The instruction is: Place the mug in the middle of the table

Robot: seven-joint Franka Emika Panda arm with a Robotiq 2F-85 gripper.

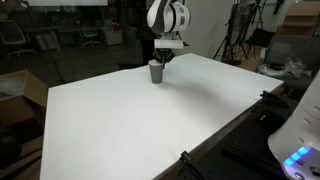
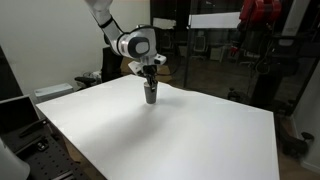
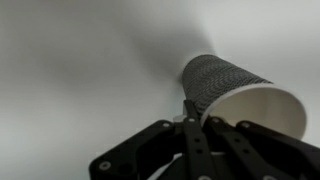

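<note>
My gripper carries the mug (image 1: pixel 156 72) back from near the table's far edge onto the clear part nearer the table's middle next. It then releases the mug's rim.
The mug (image 1: pixel 156 72) is a small grey tapered cup standing upright near the far edge of the white table (image 1: pixel 150 120). It also shows in an exterior view (image 2: pixel 150 94) and in the wrist view (image 3: pixel 225 85), where its white inside and textured grey wall are close to the camera. My gripper (image 1: pixel 161 60) comes straight down onto the mug's rim; it also shows in an exterior view (image 2: pixel 149 80). In the wrist view the gripper (image 3: pixel 200 112) has one finger outside the wall and one inside, shut on the rim. The mug's base seems to rest on or just above the table.
The table (image 2: pixel 170 140) fills most of both exterior views. Chairs, tripods and boxes stand beyond its far edge. A white device with a blue light (image 1: pixel 300 150) sits off the near right corner. A dark laptop-like object (image 2: pixel 15 115) lies off the left edge.
</note>
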